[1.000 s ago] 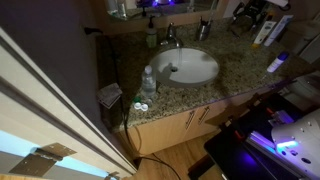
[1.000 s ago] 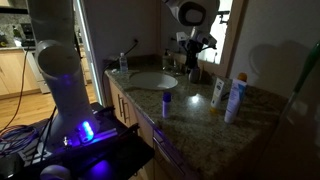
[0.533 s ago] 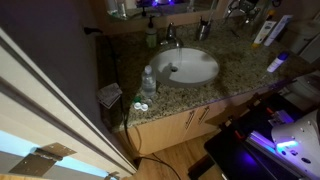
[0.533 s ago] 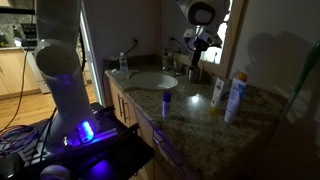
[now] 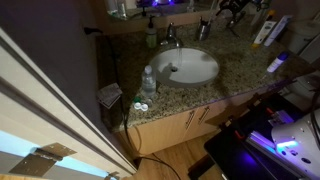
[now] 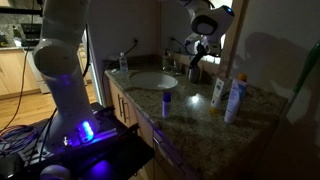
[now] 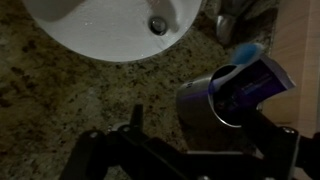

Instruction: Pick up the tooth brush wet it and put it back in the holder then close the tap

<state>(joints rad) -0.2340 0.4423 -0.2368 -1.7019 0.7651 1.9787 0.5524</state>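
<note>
I should move my gripper toward the tap [image 5: 171, 41] next until its open fingers are on both sides of the tooth brush, because the blue end of the tooth brush stands on the tap side of the fingers.
The holder [image 7: 212, 103], a pale round cup, stands on the granite counter right of the white basin [image 7: 100, 35]. The tooth brush [image 7: 252, 78], whitish with a blue end, sticks out of it. My gripper [image 7: 205, 135] hangs open beside the holder, touching nothing. In exterior view 1 the gripper [image 5: 230, 10] [image 6: 198, 50] is still to the right of the holder [image 5: 204, 30] [image 6: 193, 72] at the back of the counter. The silver tap [image 5: 171, 41] sits behind the basin; water runs from it.
A green-tinted soap bottle [image 5: 151, 36] stands left of the tap. A clear water bottle [image 5: 148, 82] is at the front counter edge. White bottles [image 6: 217, 92] [image 6: 236, 97] and a small blue-capped tube [image 6: 166, 103] stand on the counter. The mirror wall is close behind the holder.
The arm has shifted sideways along the back of the counter toward the holder. The jaws stayed open and nothing on the counter moved.
</note>
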